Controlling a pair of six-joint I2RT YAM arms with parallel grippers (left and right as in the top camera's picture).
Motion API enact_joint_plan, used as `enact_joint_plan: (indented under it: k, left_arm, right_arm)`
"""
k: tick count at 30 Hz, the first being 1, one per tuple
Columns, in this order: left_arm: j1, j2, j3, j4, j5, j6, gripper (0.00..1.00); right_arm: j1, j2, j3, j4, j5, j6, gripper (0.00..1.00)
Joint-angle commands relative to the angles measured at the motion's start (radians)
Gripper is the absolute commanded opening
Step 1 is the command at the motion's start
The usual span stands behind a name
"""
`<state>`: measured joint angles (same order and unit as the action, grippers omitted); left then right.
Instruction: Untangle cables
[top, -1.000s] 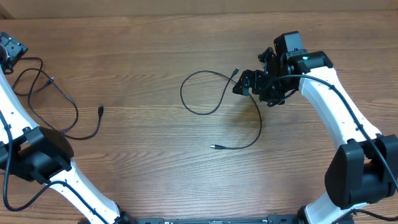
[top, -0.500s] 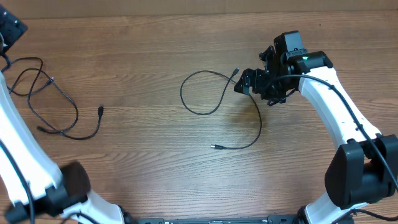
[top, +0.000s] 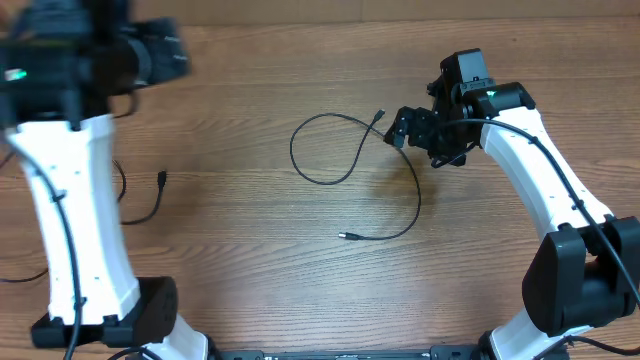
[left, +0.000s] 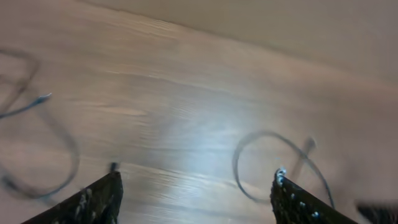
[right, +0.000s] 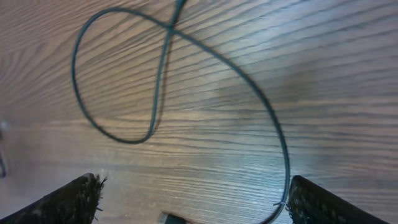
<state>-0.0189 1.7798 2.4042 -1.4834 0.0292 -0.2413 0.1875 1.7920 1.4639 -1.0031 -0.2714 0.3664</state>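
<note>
Next, my left gripper moves across the table and lowers to the piece of cable on the crossing's near side, since that piece runs to the far plug.
A thin black cable (top: 325, 150) lies mid-table in a loop that crosses itself, one plug (top: 379, 115) at the far end and one plug (top: 345, 236) at the near end. It also shows in the right wrist view (right: 155, 93) and, blurred, in the left wrist view (left: 280, 158). A second black cable (top: 150, 208) lies at the left, partly hidden by my left arm, and is blurred in the left wrist view (left: 37, 155). My right gripper (top: 405, 130) (right: 193, 205) is open and empty just above the loop's right side. My left gripper (top: 160, 60) (left: 196, 199) is open, empty, raised and blurred.
The table is bare brown wood (top: 240, 260). My left arm's white link (top: 75, 200) stands over the left part of the table. My right arm (top: 540, 190) runs down the right side to its base.
My left arm swung fast from the far left edge up and to the right, over the left cable. My right gripper drew back slightly to the right. The cables have not moved.
</note>
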Motion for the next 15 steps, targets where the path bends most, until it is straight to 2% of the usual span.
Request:
enact_joint_plan:
  k: [1,4,7,15]
  left_arm:
    - [-0.117,-0.001,-0.084,0.045,0.095,0.212,0.79]
    - [-0.205,-0.001,-0.195,0.099,0.171,0.322,0.80]
    - [-0.280,-0.001,-0.321,0.173,0.222,0.373,0.81]
    - [-0.434,-0.001,-0.660,0.458,0.237,0.386,0.82]
  right_arm:
    - [-0.007,-0.002,-0.006,0.003,0.055,0.058,0.95]
    - [-0.036,-0.002,-0.006,-0.005,0.079,0.102,0.95]
    - [-0.084,-0.002,-0.006,-0.026,0.080,0.109,0.95]
    - [-0.224,-0.002,-0.006,-0.138,0.080,0.073,0.95]
